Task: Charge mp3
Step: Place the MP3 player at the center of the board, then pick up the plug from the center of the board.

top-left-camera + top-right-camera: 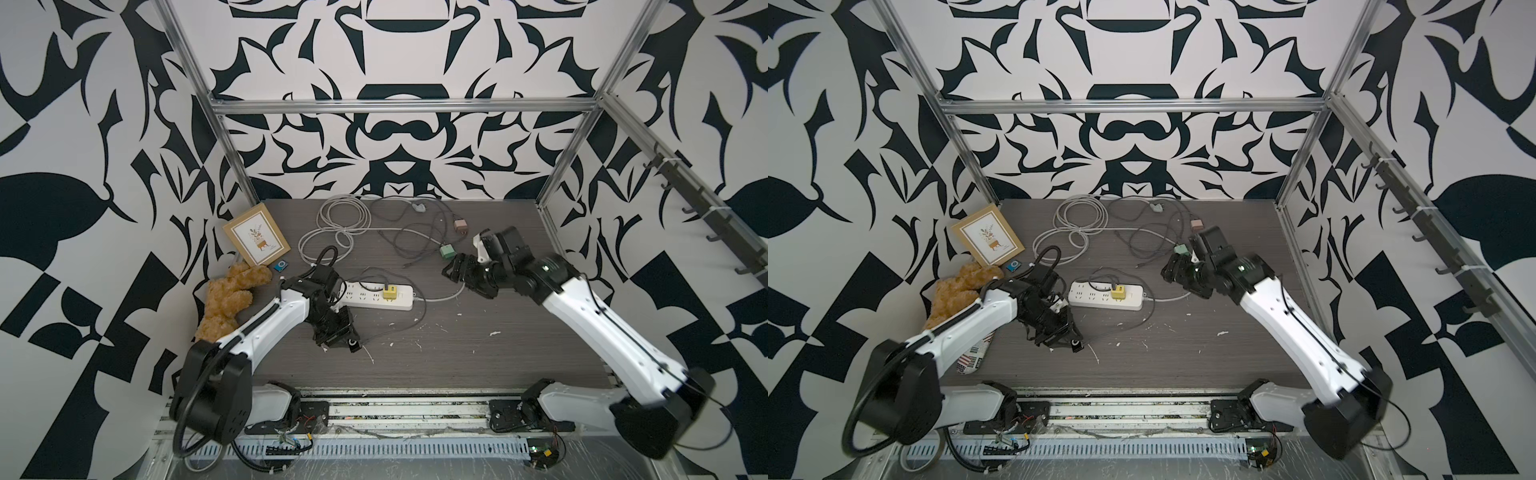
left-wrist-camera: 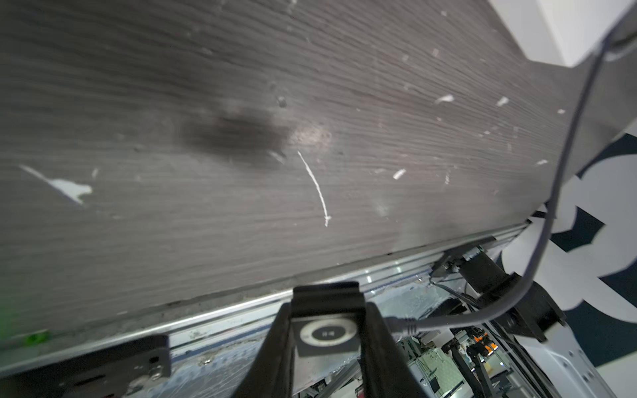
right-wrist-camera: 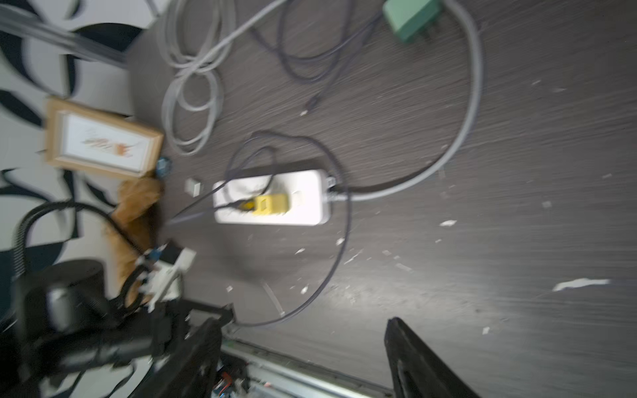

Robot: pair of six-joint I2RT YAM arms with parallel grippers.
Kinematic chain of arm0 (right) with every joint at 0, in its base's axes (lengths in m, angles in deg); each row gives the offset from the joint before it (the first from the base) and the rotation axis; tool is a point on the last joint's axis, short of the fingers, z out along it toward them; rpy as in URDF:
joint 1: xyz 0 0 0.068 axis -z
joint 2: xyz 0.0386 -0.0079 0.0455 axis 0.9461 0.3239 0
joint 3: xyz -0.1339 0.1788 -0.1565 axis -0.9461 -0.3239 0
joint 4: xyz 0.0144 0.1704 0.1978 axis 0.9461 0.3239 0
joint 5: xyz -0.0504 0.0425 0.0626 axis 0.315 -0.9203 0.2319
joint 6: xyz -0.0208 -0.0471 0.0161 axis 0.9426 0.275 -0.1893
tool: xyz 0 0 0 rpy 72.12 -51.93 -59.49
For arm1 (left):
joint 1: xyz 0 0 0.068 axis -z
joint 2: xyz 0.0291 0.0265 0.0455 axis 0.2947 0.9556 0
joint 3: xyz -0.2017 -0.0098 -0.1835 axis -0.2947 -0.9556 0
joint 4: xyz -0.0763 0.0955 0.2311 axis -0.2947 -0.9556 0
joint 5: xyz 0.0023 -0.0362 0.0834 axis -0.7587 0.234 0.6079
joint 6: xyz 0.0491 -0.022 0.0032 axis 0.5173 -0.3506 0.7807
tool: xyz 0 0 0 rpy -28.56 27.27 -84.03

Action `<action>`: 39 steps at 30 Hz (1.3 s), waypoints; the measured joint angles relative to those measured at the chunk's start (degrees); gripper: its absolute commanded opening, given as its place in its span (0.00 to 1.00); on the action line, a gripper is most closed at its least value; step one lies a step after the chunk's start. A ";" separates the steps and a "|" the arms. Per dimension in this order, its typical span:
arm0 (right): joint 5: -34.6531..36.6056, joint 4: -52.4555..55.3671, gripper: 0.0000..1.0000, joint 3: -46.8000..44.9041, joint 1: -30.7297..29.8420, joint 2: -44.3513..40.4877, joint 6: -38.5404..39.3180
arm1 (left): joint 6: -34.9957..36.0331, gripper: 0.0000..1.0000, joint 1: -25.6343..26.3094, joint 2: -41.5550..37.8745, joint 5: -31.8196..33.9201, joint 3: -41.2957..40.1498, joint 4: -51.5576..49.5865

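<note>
The bare tabletop by the thin white scrap [image 2: 222,142] is below, so the robot's left gripper should go down there next and let go of the player [image 2: 327,336], whose plug is already in place.
My left gripper [image 2: 327,315] is shut on a small dark grey square player [image 2: 327,336] with a pale control ring, held low near the table's front edge. A grey cable plug [image 2: 403,325] sits in the player's side. That dark cable [image 1: 417,318] loops back to the yellow charger [image 1: 390,292] in the white power strip [image 1: 376,300]. In both top views the left gripper [image 1: 348,341] [image 1: 1075,343] points towards the front. The bright-blue mp3 [image 1: 281,266] [image 1: 1014,266] lies apart from both grippers beside the picture frame. My right gripper [image 3: 303,327] [image 1: 451,269] hangs open and empty right of the strip.
A teddy bear [image 1: 230,297] and a wooden picture frame [image 1: 256,234] stand at the left wall. A green charger [image 1: 447,251], a pink charger [image 1: 460,225] and coiled grey cables [image 1: 340,224] lie at the back. White scraps dot the table.
</note>
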 measured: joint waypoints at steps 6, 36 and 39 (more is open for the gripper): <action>5.55 6.51 0.75 21.90 5.33 33.64 20.79 | 5.64 0.19 0.04 12.07 3.34 6.73 0.79; 9.27 19.87 0.45 64.06 11.15 71.41 44.81 | 2.27 0.70 0.02 -1.40 -3.93 12.55 5.77; 8.94 19.47 0.25 63.91 11.15 71.25 44.52 | 1.95 0.70 0.33 -1.40 -4.76 12.70 8.11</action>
